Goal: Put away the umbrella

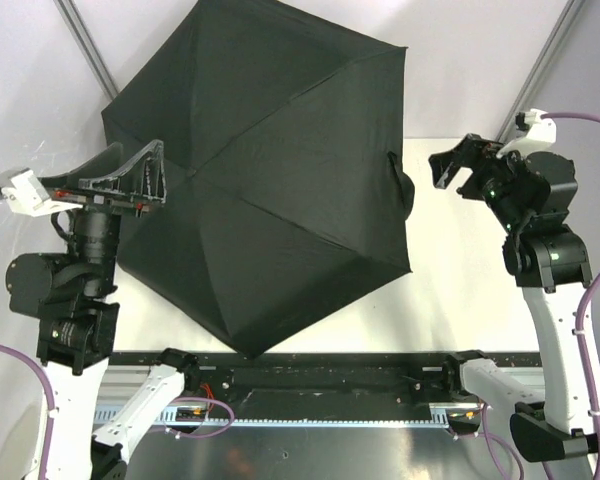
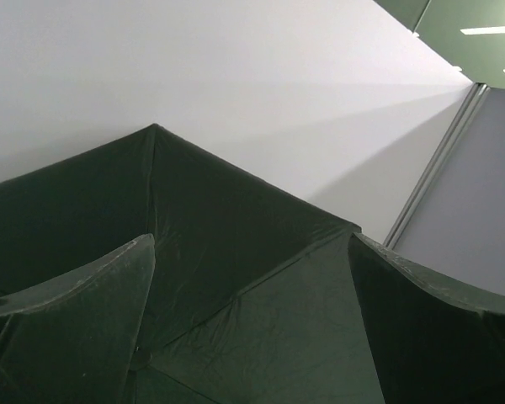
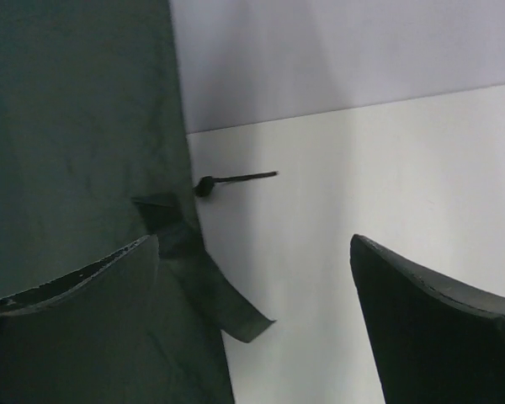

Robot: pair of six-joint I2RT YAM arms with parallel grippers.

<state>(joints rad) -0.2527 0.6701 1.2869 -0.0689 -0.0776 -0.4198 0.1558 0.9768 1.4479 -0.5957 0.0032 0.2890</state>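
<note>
The right edge of the canopy by the closure tab is to the left of my right gripper in the top view. My right gripper needs to come across onto that edge.
The black umbrella (image 1: 270, 170) lies fully open on the white table, its canopy filling the middle and left of the top view. My left gripper (image 1: 148, 172) is open at the canopy's left edge, fingers spread, with black fabric (image 2: 261, 320) between and beyond them. My right gripper (image 1: 450, 168) is open and empty, just right of the canopy's right edge. In the right wrist view the canopy (image 3: 76, 151) fills the left side. Its closure tab (image 3: 215, 290) hangs off the edge and a cord with a bead on it pokes out over the table.
A white table (image 1: 460, 270) carries the umbrella. A white wall (image 2: 236, 76) stands behind, with a grey panel (image 2: 480, 210) and metal post at the right. A black rail (image 1: 330, 375) runs along the near table edge between the arm bases.
</note>
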